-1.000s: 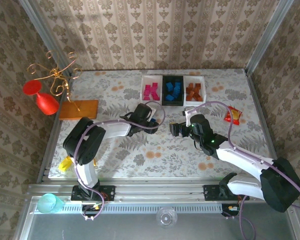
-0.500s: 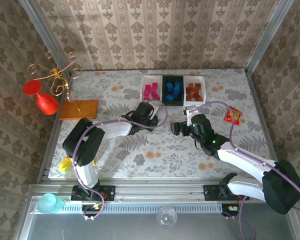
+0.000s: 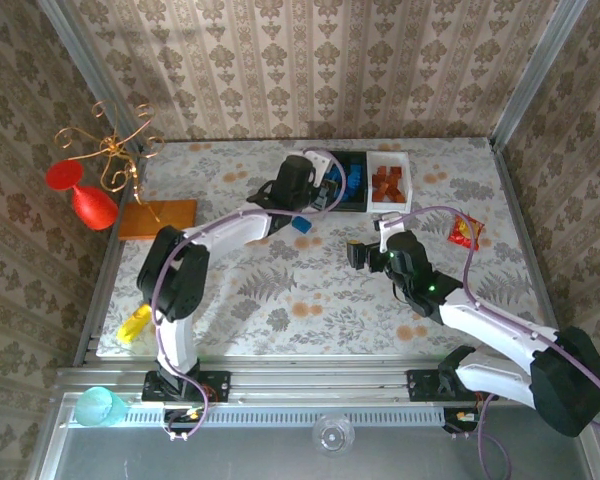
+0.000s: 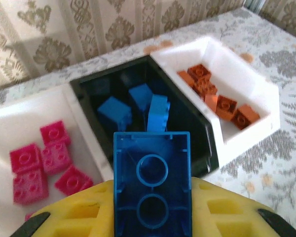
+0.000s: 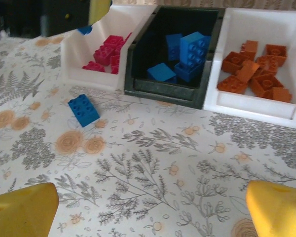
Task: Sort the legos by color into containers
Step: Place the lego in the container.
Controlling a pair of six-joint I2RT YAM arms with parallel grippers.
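My left gripper will next move outward and across over the black tray (image 3: 351, 190) (image 4: 190, 121), then let go of the blue lego, because that tray holds the blue ones.
My left gripper (image 4: 152, 215) is shut on a blue lego (image 4: 152, 170), held underside up just in front of the containers. In the top view the left gripper (image 3: 318, 188) hangs over the pink tray and the black tray's left edge. The left white tray (image 4: 24, 116) holds pink legos (image 4: 42, 160), the black tray (image 4: 190, 121) blue ones (image 4: 130, 103), the right white tray (image 4: 266, 86) orange-brown ones (image 4: 219, 96). A second blue lego (image 5: 84, 109) (image 3: 302, 225) lies on the table before the trays. My right gripper (image 5: 150, 210) (image 3: 361, 256) stands open above bare table.
A red-yellow snack packet (image 3: 465, 232) lies at the right. A flat orange board (image 3: 157, 218) and a gold wire stand with one red glass (image 3: 100, 165) stand at the left. A yellow object (image 3: 133, 325) lies by the table's left front edge.
The left gripper shut on a blue lego at mid-table and carried it back to the trays. One blue lego stayed on the table. The right gripper shifted slightly.
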